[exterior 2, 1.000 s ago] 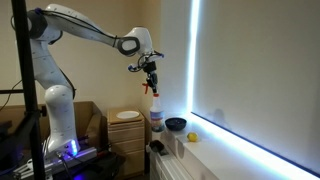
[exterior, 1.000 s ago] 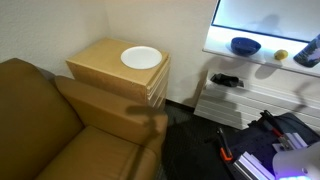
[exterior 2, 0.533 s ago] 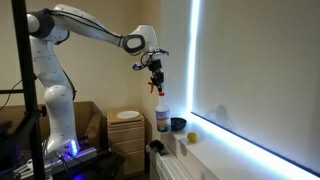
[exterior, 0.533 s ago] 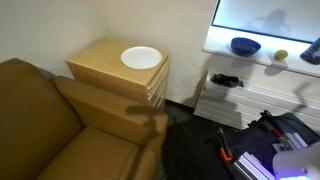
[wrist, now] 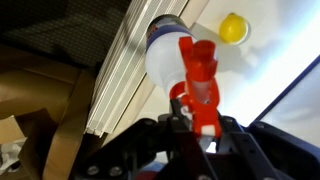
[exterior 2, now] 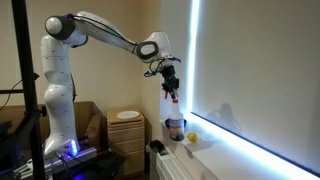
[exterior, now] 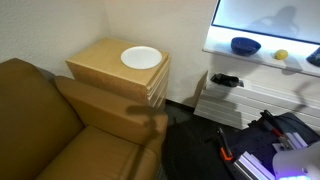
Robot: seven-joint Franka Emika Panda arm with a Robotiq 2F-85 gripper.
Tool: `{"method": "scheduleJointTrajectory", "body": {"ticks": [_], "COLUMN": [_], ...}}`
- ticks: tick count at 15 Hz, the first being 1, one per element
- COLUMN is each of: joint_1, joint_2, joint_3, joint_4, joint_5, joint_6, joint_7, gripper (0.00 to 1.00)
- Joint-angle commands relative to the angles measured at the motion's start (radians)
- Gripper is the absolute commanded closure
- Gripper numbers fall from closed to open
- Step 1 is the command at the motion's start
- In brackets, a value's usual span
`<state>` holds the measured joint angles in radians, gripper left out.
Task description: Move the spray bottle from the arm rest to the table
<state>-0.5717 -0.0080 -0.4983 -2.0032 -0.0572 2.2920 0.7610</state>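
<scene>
I will carry my gripper outward beyond the yellow lemon and lower the spray bottle (exterior 2: 175, 116) onto the white windowsill there to release it, because that spot is clear.
My gripper (exterior 2: 170, 88) is shut on the red trigger head of the spray bottle (exterior 2: 175, 116) and holds it hanging upright in the air above the white windowsill (exterior 2: 205, 152). In the wrist view the red head (wrist: 196, 78) sits between my fingers (wrist: 197, 128), with the whitish body below it over the windowsill's bright top (wrist: 262, 70). The brown sofa's arm rest (exterior: 105, 105) is bare. The windowsill (exterior: 262, 62) also shows in an exterior view at the upper right.
A blue bowl (exterior: 245, 45) and a small yellow lemon (exterior: 281, 55) lie on the white windowsill; the lemon (wrist: 233, 28) is close beyond the bottle. A tan wooden side table (exterior: 105, 62) carries a white plate (exterior: 140, 57). Tools lie on my dark base platform.
My arm has carried the spray bottle sideways toward the bright window and a little lower, out over the white windowsill near the bowl and lemon.
</scene>
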Motion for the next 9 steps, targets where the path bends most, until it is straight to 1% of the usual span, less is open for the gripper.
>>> {"method": "scheduleJointTrajectory", "body": {"ticks": [1,2,3,4,7,8,9], "joint_1": [-0.017,-0.016,0.003,0.003,0.007,0.007,0.007], "joint_2": [0.178,0.2,0.126,0.153,0.159,0.158,0.186], "joint_3": [-0.041,-0.05,-0.048,-0.054,-0.055,-0.055,-0.056], "joint_4": [0.203,0.236,0.134,0.157,0.148,0.148,0.165], "joint_5": [0.038,0.059,0.022,0.026,0.026,0.026,0.03], "joint_6": [0.006,-0.019,0.0,-0.001,-0.002,-0.002,-0.008], "joint_7": [0.124,0.166,0.113,0.122,0.122,0.122,0.147], "gripper": [0.93,0.93,0.93,0.74,0.74,0.93,0.93]}}
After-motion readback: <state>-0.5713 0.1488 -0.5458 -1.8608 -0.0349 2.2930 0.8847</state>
